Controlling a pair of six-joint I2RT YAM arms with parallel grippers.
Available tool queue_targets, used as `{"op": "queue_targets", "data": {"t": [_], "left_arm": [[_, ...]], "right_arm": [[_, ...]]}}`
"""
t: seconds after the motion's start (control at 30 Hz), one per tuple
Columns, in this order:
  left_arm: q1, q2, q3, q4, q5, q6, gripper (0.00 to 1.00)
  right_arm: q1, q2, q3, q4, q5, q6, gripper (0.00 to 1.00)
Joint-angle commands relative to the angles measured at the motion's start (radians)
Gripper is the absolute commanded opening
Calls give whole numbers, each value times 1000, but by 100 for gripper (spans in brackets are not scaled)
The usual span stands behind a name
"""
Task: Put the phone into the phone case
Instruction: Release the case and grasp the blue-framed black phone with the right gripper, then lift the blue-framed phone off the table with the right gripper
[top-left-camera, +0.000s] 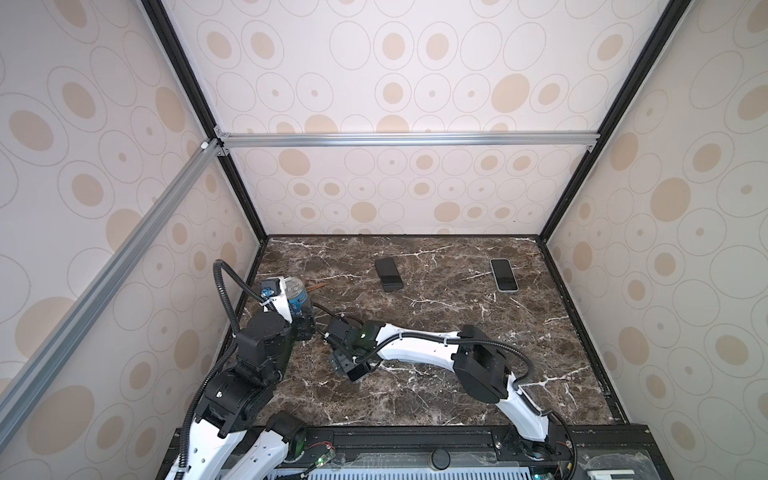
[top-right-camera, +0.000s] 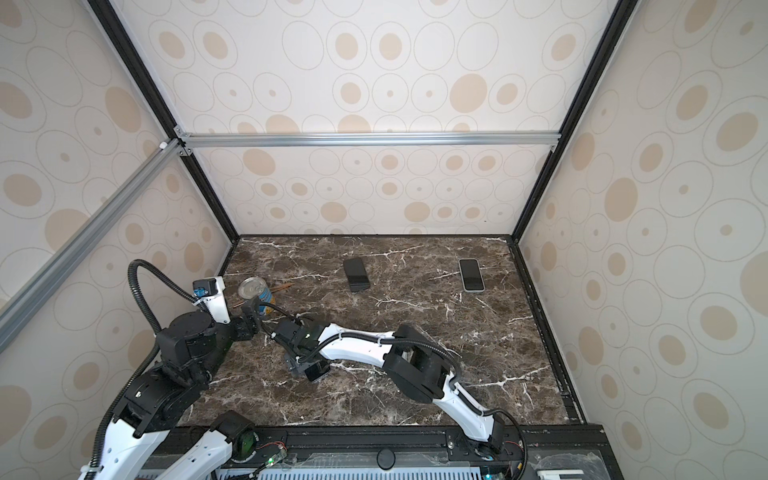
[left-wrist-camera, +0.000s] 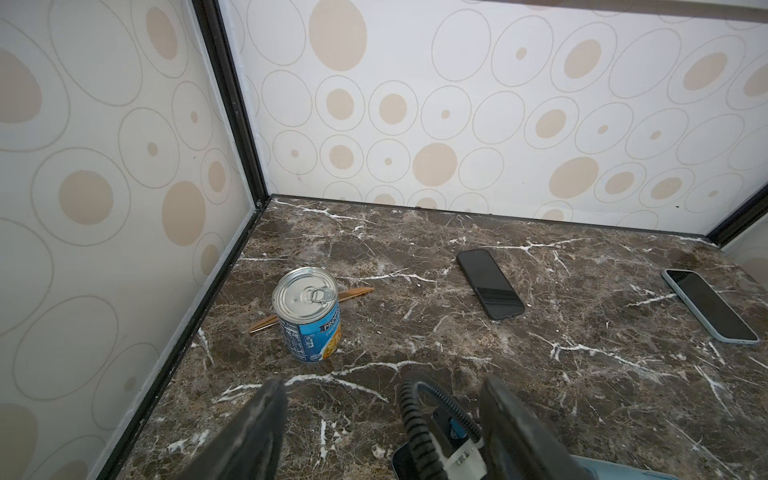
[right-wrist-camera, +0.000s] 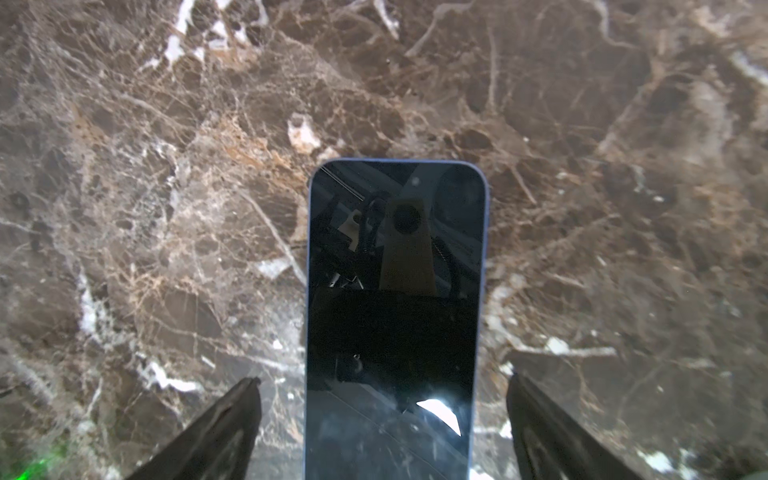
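Note:
My right gripper comes down onto the blue-edged phone (top-left-camera: 357, 372) (right-wrist-camera: 389, 424) below it next and closes on its long sides, since the open fingertips already straddle them.
A phone (right-wrist-camera: 397, 270) with a dark screen and a thin blue border lies face up on the marble table (right-wrist-camera: 166, 208). Whether that border is the phone case I cannot tell. My right gripper (right-wrist-camera: 382, 380) hangs just above it, open. Both fingers (right-wrist-camera: 232, 419) stand clear of the phone's long sides. In both top views this gripper (top-left-camera: 353, 370) (top-right-camera: 313, 370) points down at the front-left middle, and only one end of the phone (top-left-camera: 358, 372) shows. My left gripper (left-wrist-camera: 382, 399) is open and holds nothing. It sits just left of the right wrist (top-left-camera: 305, 322).
A blue-labelled tin can (top-left-camera: 297, 291) (left-wrist-camera: 307, 311) stands by the left wall, with a brown stick (left-wrist-camera: 357, 292) lying behind it. A black phone-shaped slab (top-left-camera: 388, 274) lies at the back middle. A light-rimmed phone (top-left-camera: 503, 275) lies at the back right. Walls enclose three sides.

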Motion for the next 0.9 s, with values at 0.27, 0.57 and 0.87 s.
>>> {"op": "queue_targets", "data": {"t": [0.27,0.57,0.87], "left_arm": [[4,-29,9,-5,-40,4,72],[4,-32,-9,1,-25,5,72],[4,29,13,40,0,16,72]], "right_arm": [[11,71,53,-127,0,5,89],[-2,98,86,-208,2,-24,79],[-38,3,-31,-152,-32,-75,59]]}}
